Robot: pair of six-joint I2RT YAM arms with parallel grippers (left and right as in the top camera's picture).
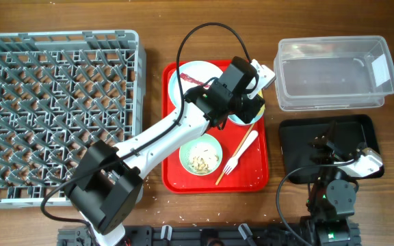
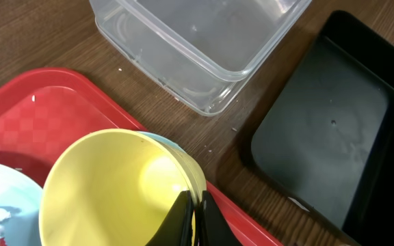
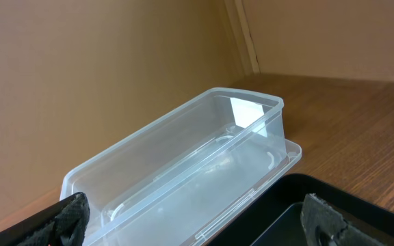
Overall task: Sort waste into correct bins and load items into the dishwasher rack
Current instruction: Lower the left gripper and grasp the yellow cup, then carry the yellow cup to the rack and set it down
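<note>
The cup (image 2: 108, 191) should go up with my left gripper, swing to the left in the overhead view, tilt and come down, so that my left gripper can let go of it among the rack's empty far wires.
My left gripper (image 2: 195, 220) is shut on the rim of the small yellow cup (image 2: 108, 191), one finger inside and one outside. The cup hangs just above the pale blue bowl (image 1: 240, 119) at the right of the red serving tray (image 1: 214, 179). The pale blue plate (image 1: 191, 76) holds the napkin with the red wrapper (image 1: 191, 80). The pale green bowl (image 1: 200, 154) holds beige scraps. The white fork (image 1: 242, 152) and the chopsticks (image 1: 232, 161) lie beside it. My right gripper (image 3: 197, 219) is open and empty over the black tray (image 1: 351, 130), facing the clear tub (image 1: 334, 72).
The grey dishwasher rack (image 1: 53, 109) fills the left of the table and holds nothing. The clear tub (image 2: 197, 48) and black tray (image 2: 334, 137) hold nothing and stand right of the red tray. White crumbs lie on the wood between them.
</note>
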